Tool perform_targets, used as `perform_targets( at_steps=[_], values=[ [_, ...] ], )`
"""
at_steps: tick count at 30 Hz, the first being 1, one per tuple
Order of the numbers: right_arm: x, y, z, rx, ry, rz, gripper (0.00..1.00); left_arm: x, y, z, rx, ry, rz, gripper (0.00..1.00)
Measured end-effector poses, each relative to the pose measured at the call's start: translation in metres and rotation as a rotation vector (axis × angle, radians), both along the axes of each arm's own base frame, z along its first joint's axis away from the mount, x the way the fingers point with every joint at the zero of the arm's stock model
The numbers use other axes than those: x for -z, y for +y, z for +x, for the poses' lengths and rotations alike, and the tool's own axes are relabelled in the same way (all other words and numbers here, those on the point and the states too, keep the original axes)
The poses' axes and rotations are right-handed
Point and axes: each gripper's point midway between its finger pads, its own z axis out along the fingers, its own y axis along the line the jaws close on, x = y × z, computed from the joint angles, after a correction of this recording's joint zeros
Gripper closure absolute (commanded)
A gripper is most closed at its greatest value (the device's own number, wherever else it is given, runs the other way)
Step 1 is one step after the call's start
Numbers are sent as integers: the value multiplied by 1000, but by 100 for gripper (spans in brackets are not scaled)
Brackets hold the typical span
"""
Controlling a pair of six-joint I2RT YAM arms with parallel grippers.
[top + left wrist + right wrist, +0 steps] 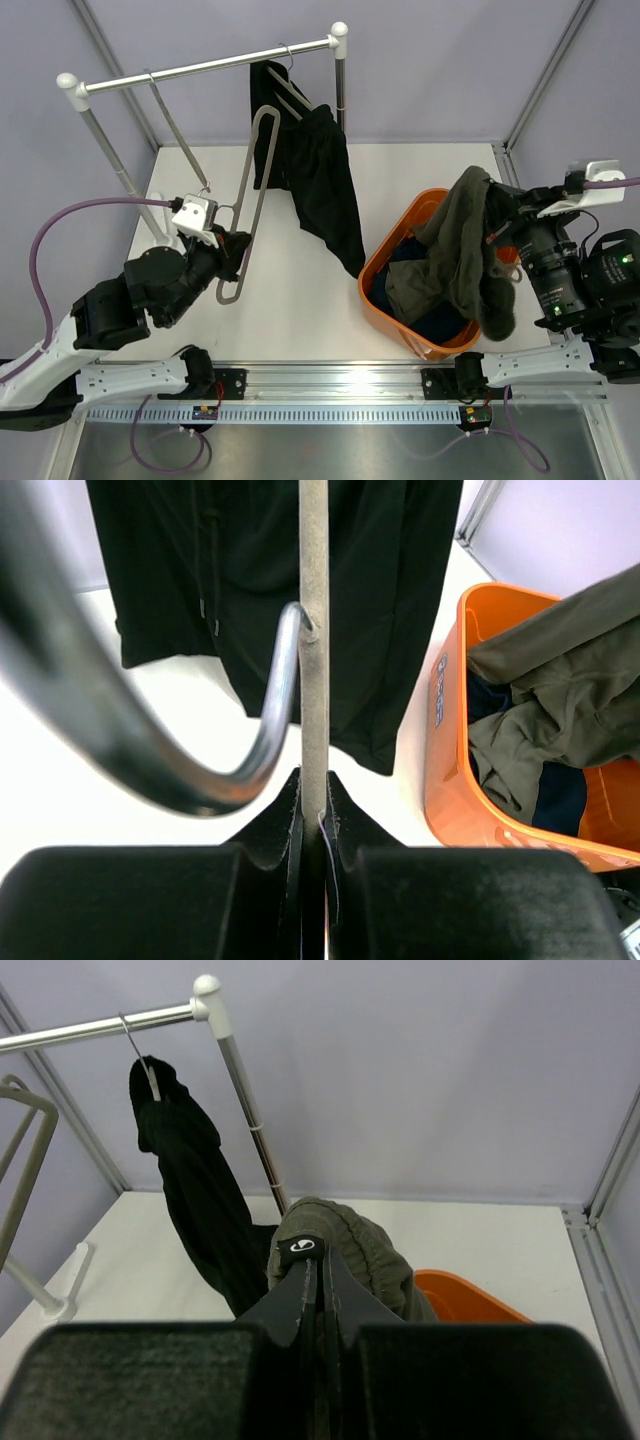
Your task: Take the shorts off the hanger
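Note:
My right gripper has the olive-grey shorts' waistband still above the orange basket (378, 268). It should tilt its fingers downward, lower the waistband into the basket, and then open.
Black shorts (325, 190) hang from a hanger on the rack's rail (200, 68) near its right end. My left gripper (237, 252) is shut on the bar of an empty grey hanger (256, 180); in the left wrist view the bar (314, 680) runs straight up from between the fingertips (314, 810). My right gripper (497, 235) is shut on the waistband of the olive-grey shorts (455, 260) and holds them up over the orange basket (378, 268). Navy shorts (445, 322) lie in the basket. The right wrist view shows the olive-grey waistband (350, 1245) at the fingertips (322, 1260).
The rack's left post (115, 160) stands behind my left arm and its right post (341, 85) is behind the black shorts. The enclosure's frame and lilac walls close in the back and sides. The basket (445, 730) sits right of the hanging black shorts (280, 580).

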Motion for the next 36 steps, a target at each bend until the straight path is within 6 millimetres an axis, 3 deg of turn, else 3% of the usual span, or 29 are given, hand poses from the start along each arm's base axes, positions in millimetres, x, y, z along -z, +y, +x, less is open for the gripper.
perform_targets(
  at_steps=[6,10,12,15,16,17,19,21,24,29,32,36],
  values=[
    [34,8,0,-11,69,-5,100,4,-6,1,12,11,19,100],
    [76,24,23,60,152,-66,100,6,-12,2,21,18,35,100],
    [118,32,44,109,243,-130,100,7,-15,2,24,21,41,100],
    [203,39,73,119,431,-186,100,9,-17,3,29,26,48,100],
    [238,13,86,203,522,-184,100,10,-17,3,30,29,55,100],
    [267,0,88,227,600,-172,100,10,-17,2,30,31,58,100],
    [306,-19,85,268,700,-116,100,11,-15,1,31,36,68,100],
    [325,-17,79,241,736,-50,100,10,-13,0,31,38,71,100],
    [348,8,73,129,771,55,92,4,-8,-2,30,41,68,100],
    [374,34,70,29,856,119,56,-13,7,-5,-1,53,57,100],
    [362,40,67,-11,835,145,46,-21,21,-4,-51,60,56,100],
    [330,43,68,-50,774,173,43,-24,35,0,-131,78,97,100]
  ],
)
